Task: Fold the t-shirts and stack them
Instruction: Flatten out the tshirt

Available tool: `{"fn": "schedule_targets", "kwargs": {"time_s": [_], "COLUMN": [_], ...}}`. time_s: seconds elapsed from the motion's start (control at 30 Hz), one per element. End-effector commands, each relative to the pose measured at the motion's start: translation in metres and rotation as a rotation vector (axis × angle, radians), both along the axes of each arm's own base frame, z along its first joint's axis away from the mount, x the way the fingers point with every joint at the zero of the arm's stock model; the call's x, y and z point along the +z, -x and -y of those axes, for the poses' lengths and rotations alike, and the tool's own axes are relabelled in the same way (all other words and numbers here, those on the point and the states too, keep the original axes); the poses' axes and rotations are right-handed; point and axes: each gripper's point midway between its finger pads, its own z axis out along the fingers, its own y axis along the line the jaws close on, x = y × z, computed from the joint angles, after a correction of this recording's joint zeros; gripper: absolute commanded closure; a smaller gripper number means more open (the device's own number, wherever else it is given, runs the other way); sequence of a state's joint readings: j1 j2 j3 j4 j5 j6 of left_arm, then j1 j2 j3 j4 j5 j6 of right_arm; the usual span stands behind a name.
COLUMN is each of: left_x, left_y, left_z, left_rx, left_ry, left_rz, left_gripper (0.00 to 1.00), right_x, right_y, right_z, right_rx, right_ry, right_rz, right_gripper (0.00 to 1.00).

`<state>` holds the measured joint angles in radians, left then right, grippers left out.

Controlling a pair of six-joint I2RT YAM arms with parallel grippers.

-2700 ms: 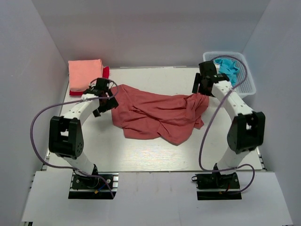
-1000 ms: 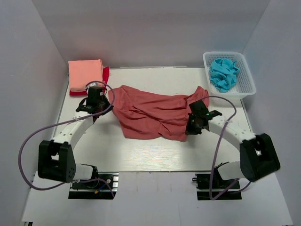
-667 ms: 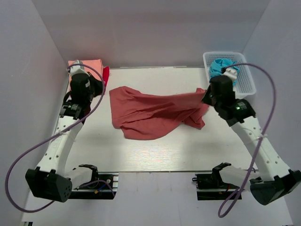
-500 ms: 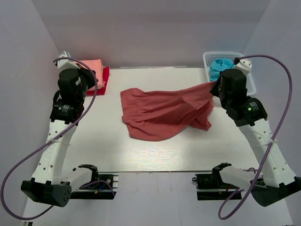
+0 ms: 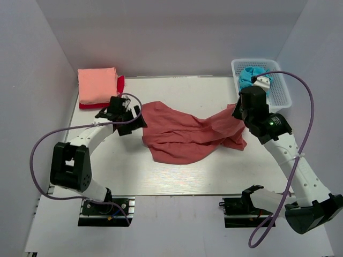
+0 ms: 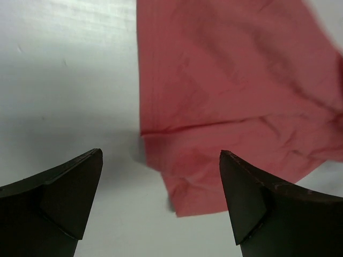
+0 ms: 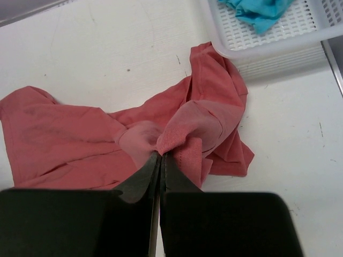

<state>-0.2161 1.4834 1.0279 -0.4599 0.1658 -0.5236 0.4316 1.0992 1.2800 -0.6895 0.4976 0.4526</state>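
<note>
My left gripper lowers to the right in the top view onto the shirt's edge by the crease next, as that edge lies flat on the table.
The large brick-red t-shirt (image 5: 185,139) lies crumpled across the middle of the table. My left gripper (image 5: 134,120) hovers low at its left edge, open; the shirt's corner (image 6: 214,160) lies flat on the table between and beyond the spread left gripper (image 6: 161,155), untouched. My right gripper (image 5: 239,111) is shut on a bunched fold at the shirt's right end, lifted well off the table; the right gripper (image 7: 161,155) pinches ribbed cloth of the t-shirt (image 7: 182,134). A salmon-pink folded tee (image 5: 97,85) rests on a bright red one (image 5: 121,83) at the back left.
A white mesh basket (image 5: 284,92) holding a crumpled blue cloth (image 5: 254,76) stands at the back right, just beyond the right gripper; the basket (image 7: 257,51) nearly touches the shirt's edge. White walls close in the table on three sides.
My left arm swung from beside the folded stack down to the shirt's left edge, and its jaws, which had closed, opened again. The right gripper closed on the shirt and lifted it.
</note>
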Motion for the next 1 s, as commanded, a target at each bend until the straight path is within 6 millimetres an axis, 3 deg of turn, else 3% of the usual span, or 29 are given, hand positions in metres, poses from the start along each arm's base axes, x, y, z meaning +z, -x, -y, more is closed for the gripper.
{"fn": "schedule_targets", "kwargs": {"time_s": [0.0, 0.1, 0.23, 0.47, 0.63, 0.73, 0.83, 0.87, 0.97], "left_x": [0.002, -0.018, -0.053, -0.096, -0.102, -0.102, -0.116, -0.121, -0.113], "left_y": [0.004, 0.003, 0.010, 0.013, 0.012, 0.018, 0.031, 0.031, 0.025], "left_z": [0.022, 0.037, 0.039, 0.017, 0.037, 0.049, 0.036, 0.028, 0.019], "left_rx": [-0.085, -0.127, -0.130, -0.023, -0.087, -0.133, -0.112, -0.080, -0.028], "left_ry": [0.050, 0.062, 0.018, -0.162, -0.153, -0.153, -0.251, -0.291, -0.355], "left_rz": [0.021, -0.018, -0.110, -0.217, -0.227, -0.225, -0.270, -0.281, -0.271], "left_gripper": [0.01, 0.05, 0.09, 0.25, 0.62, 0.65, 0.80, 1.00, 1.00], "right_x": [-0.002, -0.015, -0.021, -0.019, -0.018, -0.015, -0.015, -0.014, -0.017], "right_y": [-0.003, -0.004, -0.005, -0.006, -0.007, -0.007, -0.005, -0.004, -0.003], "right_z": [0.000, -0.002, -0.001, 0.001, 0.006, 0.010, 0.014, 0.015, 0.016], "right_rx": [-0.018, -0.026, -0.037, -0.044, -0.063, -0.081, -0.089, -0.091, -0.092], "right_ry": [-0.019, -0.015, -0.008, -0.005, 0.015, 0.025, 0.030, 0.027, 0.031], "right_rz": [0.003, -0.036, -0.056, -0.050, -0.046, -0.040, -0.040, -0.033, -0.038], "right_gripper": [1.00, 1.00, 1.00, 1.00, 1.00, 1.00, 1.00, 1.00, 1.00]}}
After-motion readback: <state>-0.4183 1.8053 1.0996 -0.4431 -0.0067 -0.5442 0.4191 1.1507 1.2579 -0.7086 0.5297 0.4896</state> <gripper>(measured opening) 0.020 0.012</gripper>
